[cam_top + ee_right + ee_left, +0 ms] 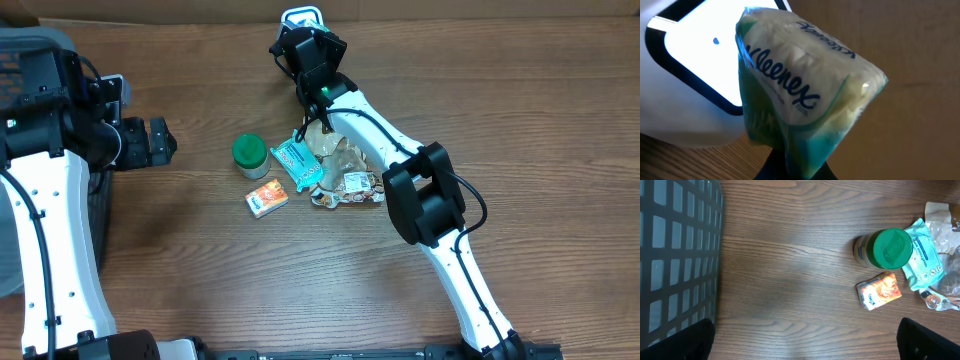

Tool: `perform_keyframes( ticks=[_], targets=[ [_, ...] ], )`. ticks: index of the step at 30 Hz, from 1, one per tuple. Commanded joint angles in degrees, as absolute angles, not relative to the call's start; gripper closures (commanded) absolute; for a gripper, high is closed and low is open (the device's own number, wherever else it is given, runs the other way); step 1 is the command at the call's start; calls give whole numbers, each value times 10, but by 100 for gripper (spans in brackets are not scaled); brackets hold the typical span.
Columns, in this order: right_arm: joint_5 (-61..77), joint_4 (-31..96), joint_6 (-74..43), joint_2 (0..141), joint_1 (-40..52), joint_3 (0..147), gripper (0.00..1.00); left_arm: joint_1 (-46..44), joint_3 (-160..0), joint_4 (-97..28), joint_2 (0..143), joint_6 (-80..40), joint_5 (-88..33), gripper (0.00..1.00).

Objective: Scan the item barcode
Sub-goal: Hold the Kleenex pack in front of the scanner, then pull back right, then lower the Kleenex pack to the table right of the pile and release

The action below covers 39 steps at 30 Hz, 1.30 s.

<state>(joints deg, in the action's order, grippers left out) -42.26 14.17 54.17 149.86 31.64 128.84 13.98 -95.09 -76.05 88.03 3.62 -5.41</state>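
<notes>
The bare wood lies below the robot's right gripper, to its right in the overhead view, so the gripper will swing back and down to that spot and release the pack.
The item is a Kleenex tissue pack [800, 90] in clear and green-blue wrap. My right gripper [800, 169] is shut on its lower end and holds it up in front of the scanner's bright white window [695, 55]. In the overhead view the right gripper [300, 45] sits at the far middle of the table, just below the scanner [302, 15], and the pack is hidden under the wrist. No barcode shows on the side I can see. At the left, my left gripper [165, 140] [805, 342] stands wide open over bare wood, holding nothing.
A green-lidded jar [249, 155] [890, 247], a teal wipes pack [298, 162] [922, 255], a small orange box [267, 197] [880, 291] and a clear snack bag [345, 182] lie mid-table. A dark mesh basket [675, 255] stands at the far left.
</notes>
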Motion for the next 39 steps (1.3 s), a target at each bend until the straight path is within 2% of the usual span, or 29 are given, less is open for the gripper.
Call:
perform_keyframes(
  ticks=[1, 8, 13, 21, 28, 34, 39],
  targets=[
    [-441, 142, 527, 1485, 318, 1289, 96, 142, -950, -760, 880, 45, -60, 0],
    [-421, 199, 417, 1407, 318, 1289, 96, 142, -950, -760, 880, 45, -60, 0],
    [-397, 310, 237, 1310, 318, 1289, 96, 142, -950, -760, 880, 45, -60, 0],
    [-333, 640, -40, 1149, 310, 1289, 96, 142, -950, -760, 880, 45, -60, 0],
    [-332, 963, -371, 1091, 254, 1289, 96, 142, -950, -760, 880, 45, -60, 0],
    [-195, 965, -327, 1097, 148, 1201, 96, 142, -950, -760, 880, 45, -60, 0],
    [-109, 901, -272, 1098, 67, 1072, 96, 142, -950, -760, 880, 45, -60, 1]
  ],
)
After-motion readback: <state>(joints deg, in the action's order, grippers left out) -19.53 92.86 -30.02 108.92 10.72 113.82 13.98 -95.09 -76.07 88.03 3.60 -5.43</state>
